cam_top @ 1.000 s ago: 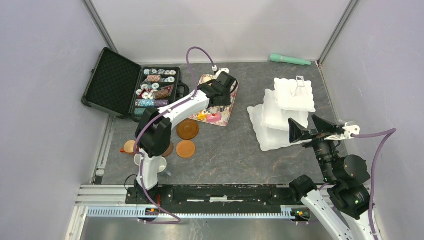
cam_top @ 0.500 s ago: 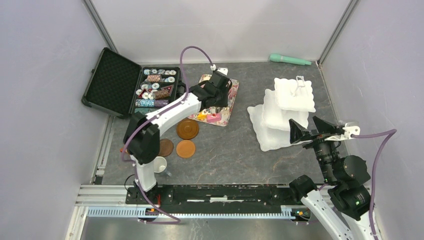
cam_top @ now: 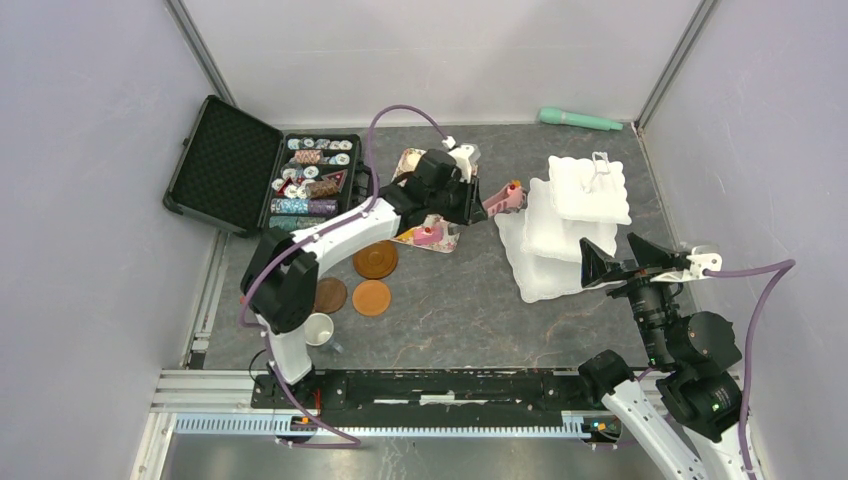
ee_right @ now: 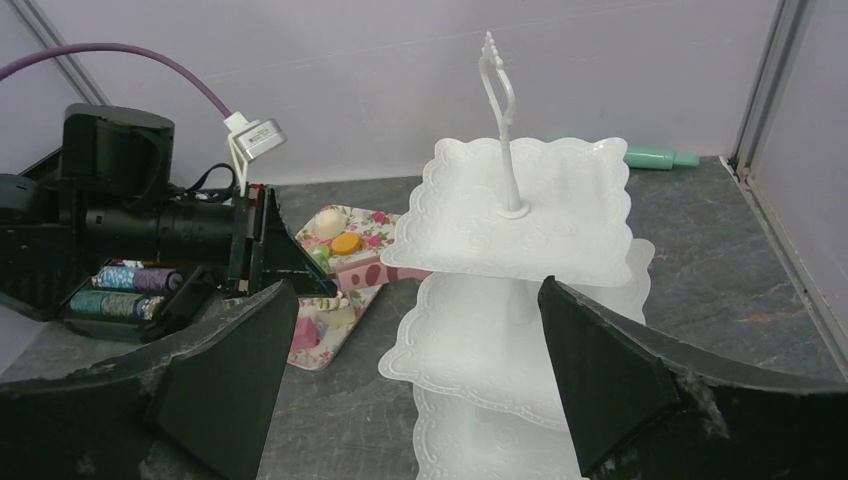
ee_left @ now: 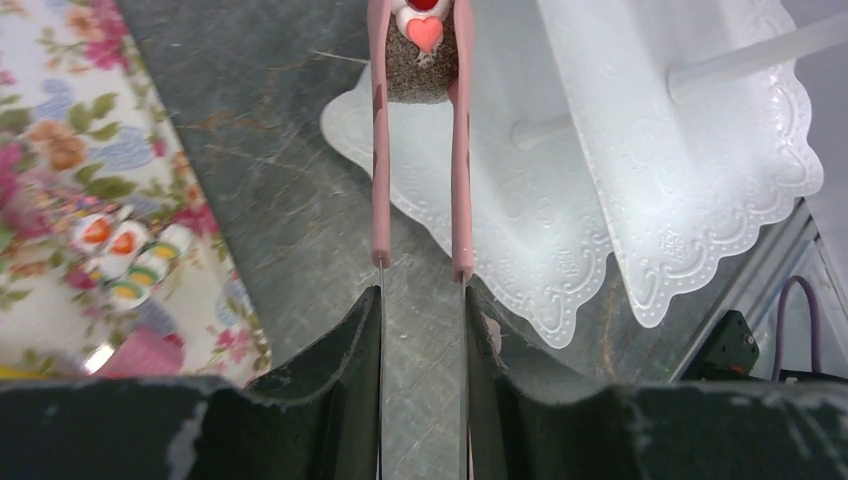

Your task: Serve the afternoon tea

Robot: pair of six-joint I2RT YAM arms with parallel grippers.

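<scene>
The lowest level's bare side is below my left gripper and to its right in the top view. I should move the gripper down and across to let go of the pastry.
My left gripper is shut on pink tongs, which pinch a small brown pastry with a heart topping. The tongs hang above the table at the left edge of the white three-tier stand, over its lowest tier. More pastries lie on the floral tray, among them a pink one. Three brown saucers and a white mug sit by the left arm's base. My right gripper is open and empty, in front of the stand.
An open black case of poker chips lies at the back left. A green tool lies by the back wall. The purple cable loops over the left arm.
My left arm has lifted off the floral tray and swung right toward the stand, carrying the tongs and the pastry. The right arm has not moved.
</scene>
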